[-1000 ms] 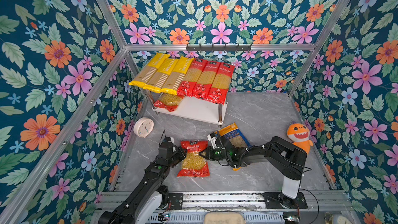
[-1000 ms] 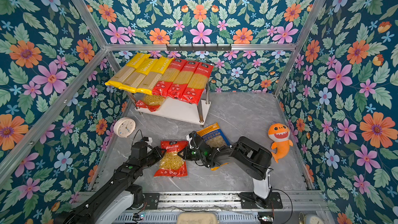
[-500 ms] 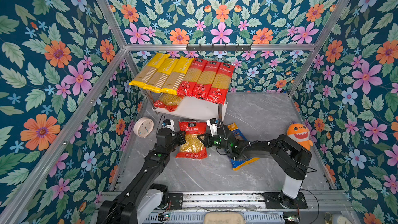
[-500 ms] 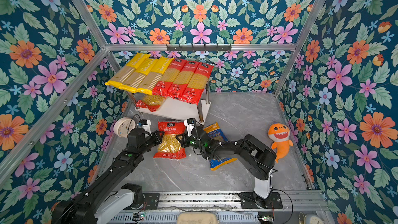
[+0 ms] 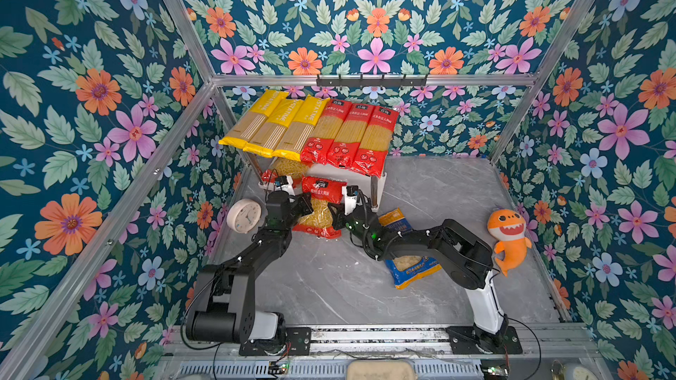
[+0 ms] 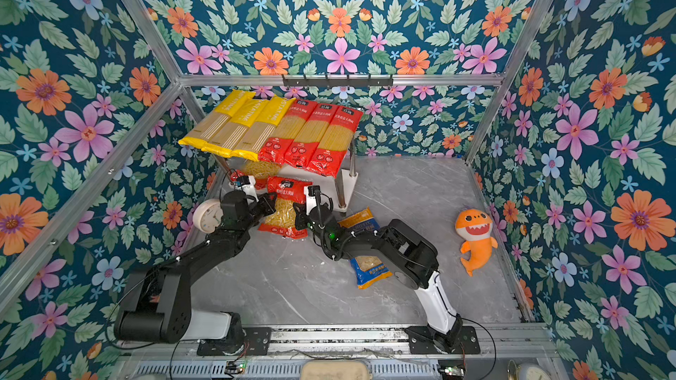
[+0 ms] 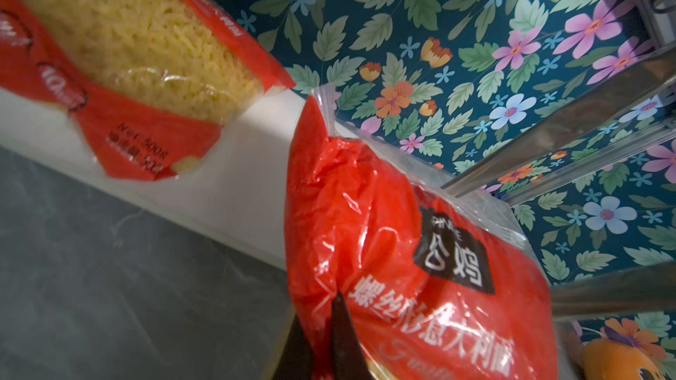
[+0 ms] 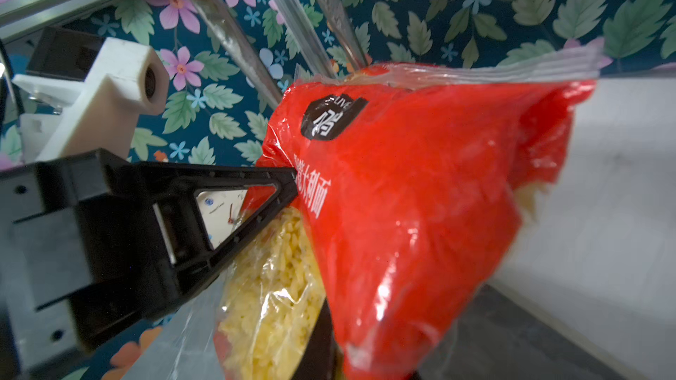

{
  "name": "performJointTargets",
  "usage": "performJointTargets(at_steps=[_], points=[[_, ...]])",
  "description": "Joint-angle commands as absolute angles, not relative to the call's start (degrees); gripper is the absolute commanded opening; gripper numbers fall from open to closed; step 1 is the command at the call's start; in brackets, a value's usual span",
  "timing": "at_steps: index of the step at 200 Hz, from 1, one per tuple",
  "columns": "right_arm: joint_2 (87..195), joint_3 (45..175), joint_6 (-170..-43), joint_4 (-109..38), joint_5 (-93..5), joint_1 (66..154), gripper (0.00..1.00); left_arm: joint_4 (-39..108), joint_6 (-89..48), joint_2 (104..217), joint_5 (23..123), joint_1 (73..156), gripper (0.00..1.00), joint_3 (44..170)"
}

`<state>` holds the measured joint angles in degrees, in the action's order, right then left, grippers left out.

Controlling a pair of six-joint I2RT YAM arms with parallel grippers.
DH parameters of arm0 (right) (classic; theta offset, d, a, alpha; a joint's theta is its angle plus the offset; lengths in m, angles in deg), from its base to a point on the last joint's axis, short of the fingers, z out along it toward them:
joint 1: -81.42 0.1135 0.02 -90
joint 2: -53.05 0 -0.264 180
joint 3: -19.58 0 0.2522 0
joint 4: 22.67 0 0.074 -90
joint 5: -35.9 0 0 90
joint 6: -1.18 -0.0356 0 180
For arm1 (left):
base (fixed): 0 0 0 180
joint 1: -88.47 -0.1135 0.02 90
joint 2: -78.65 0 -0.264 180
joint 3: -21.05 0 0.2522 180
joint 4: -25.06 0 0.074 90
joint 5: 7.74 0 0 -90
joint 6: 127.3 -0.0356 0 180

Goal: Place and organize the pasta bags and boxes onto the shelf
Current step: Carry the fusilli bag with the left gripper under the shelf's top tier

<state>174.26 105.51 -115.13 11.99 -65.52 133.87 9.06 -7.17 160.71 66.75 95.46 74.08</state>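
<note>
The open lower board (image 5: 360,179) (image 7: 243,172) beside the other bag lies outward of my left gripper, so next the gripper will push outward and release the red bag there.
Both grippers hold a red short-pasta bag (image 5: 322,210) (image 6: 287,210) off the floor, its top edge at the front of the shelf's lower board (image 5: 360,179). My left gripper (image 5: 309,206) (image 7: 322,345) is shut on the bag's left edge and my right gripper (image 5: 334,212) (image 8: 340,352) on its right edge. Another red short-pasta bag (image 5: 289,168) (image 7: 128,49) lies on the lower board. Three yellow spaghetti packs (image 5: 270,126) and three long red packs (image 5: 351,133) cover the top board. A blue-orange bag (image 5: 411,268) lies on the floor under my right arm.
A round white clock (image 5: 244,215) leans by the left wall beside my left arm. An orange shark plush (image 5: 508,235) sits at the right wall. A chrome shelf leg (image 5: 374,191) stands just right of the held bag. A black hook rail (image 5: 371,80) runs along the back.
Both grippers have carried the red bag from the middle of the floor up and back to the shelf's front. My right arm now stretches over the blue-orange bag.
</note>
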Motion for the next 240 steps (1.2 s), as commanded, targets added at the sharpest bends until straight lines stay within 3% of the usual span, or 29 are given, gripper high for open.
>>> performJointTargets(at_steps=[1, 77, 112, 135, 195, 240], points=[[176.7, 109.3, -112.6, 20.9, -70.5, 133.6, 0.05, 1.7, -6.3, 164.6, 69.9, 94.1, 0.04, 77.1], [184.6, 122.2, -115.0, 12.9, -72.2, 130.8, 0.04, -0.9, -5.5, 174.9, 67.1, 90.6, 0.03, 86.2], [184.9, 122.5, -115.2, 10.5, -73.4, 130.6, 0.28, 2.3, -6.0, 178.8, 69.1, 90.6, 0.0, 91.7], [183.4, 119.8, -115.5, 10.5, -73.1, 130.6, 0.39, 2.4, -5.4, 181.0, 69.8, 90.6, 0.0, 94.1], [178.1, 110.8, -120.1, 8.0, -71.8, 133.6, 0.5, 6.9, -7.3, 187.3, 64.2, 90.9, 0.0, 102.9], [175.8, 106.3, -122.6, 8.7, -71.0, 135.9, 0.51, 10.7, -8.9, 191.3, 62.8, 92.5, 0.01, 108.1]])
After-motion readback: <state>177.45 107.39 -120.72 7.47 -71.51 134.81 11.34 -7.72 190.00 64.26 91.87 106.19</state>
